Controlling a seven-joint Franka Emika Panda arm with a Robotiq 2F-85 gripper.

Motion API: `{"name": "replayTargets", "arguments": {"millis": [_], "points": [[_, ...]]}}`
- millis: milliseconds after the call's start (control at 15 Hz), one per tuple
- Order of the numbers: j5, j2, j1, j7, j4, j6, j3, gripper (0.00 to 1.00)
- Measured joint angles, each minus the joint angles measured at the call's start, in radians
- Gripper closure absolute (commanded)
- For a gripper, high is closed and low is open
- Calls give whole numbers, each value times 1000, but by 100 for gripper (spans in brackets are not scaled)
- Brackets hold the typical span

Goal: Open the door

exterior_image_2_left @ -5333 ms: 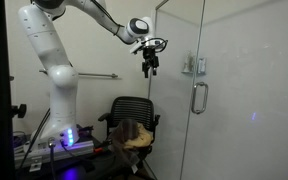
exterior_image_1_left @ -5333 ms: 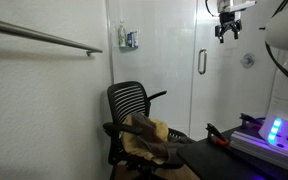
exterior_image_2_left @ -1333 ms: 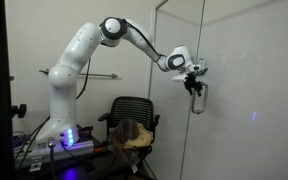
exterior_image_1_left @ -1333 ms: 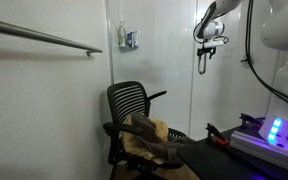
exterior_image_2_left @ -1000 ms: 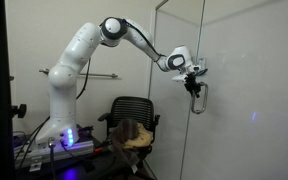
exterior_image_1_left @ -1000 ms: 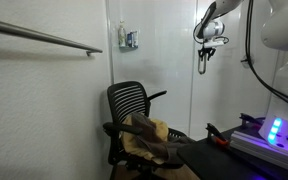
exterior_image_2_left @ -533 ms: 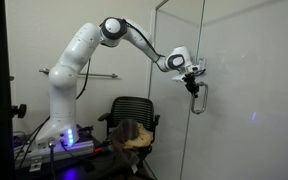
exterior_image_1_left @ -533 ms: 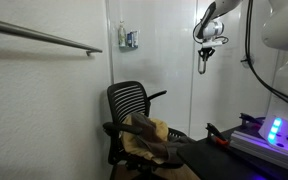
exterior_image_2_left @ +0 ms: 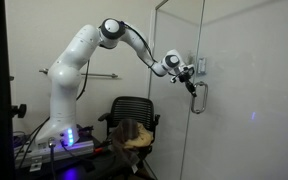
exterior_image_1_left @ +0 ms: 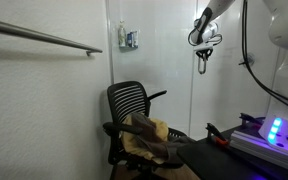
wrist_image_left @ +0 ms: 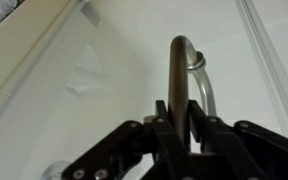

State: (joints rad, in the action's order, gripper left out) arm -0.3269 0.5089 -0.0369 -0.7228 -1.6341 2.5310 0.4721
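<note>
The door [exterior_image_1_left: 219,110] is still shut, so my gripper will next pull the silver bar handle back toward the white base before I let go of it.
The door [exterior_image_1_left: 219,110] is a tall clear glass panel, seen in both exterior views, with a short vertical silver bar handle [exterior_image_1_left: 202,66] at mid-height. My gripper [exterior_image_1_left: 203,50] reaches in from above and is shut on the upper part of the handle [exterior_image_2_left: 197,98]. The arm stretches across from its white base to the gripper [exterior_image_2_left: 189,82] at the door [exterior_image_2_left: 244,120]. In the wrist view the handle bar [wrist_image_left: 180,70] runs straight up between the black fingers [wrist_image_left: 161,116], with my gripper [wrist_image_left: 180,118] clamped on it.
A black mesh office chair [exterior_image_1_left: 134,110] with brown cloth [exterior_image_1_left: 144,135] on its seat stands near the door. A fixed panel carries a small dispenser [exterior_image_1_left: 130,39]. A long horizontal rail [exterior_image_1_left: 44,37] crosses the textured wall. A device with blue lights [exterior_image_1_left: 274,130] sits on the table.
The jaws have closed on the handle bar within the last second. The wrist has shifted down and sideways to the handle. The handle looks to be in the same place.
</note>
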Motion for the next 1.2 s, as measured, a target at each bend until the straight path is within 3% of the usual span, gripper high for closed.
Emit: {"name": "replayTargets", "arguments": {"millis": [667, 933, 1200], "points": [[-436, -23, 168, -600, -112, -2, 124, 94], [-633, -94, 192, -800, -208, -44, 114, 94], [-760, -191, 178, -950, -311, -157, 52, 94]]}}
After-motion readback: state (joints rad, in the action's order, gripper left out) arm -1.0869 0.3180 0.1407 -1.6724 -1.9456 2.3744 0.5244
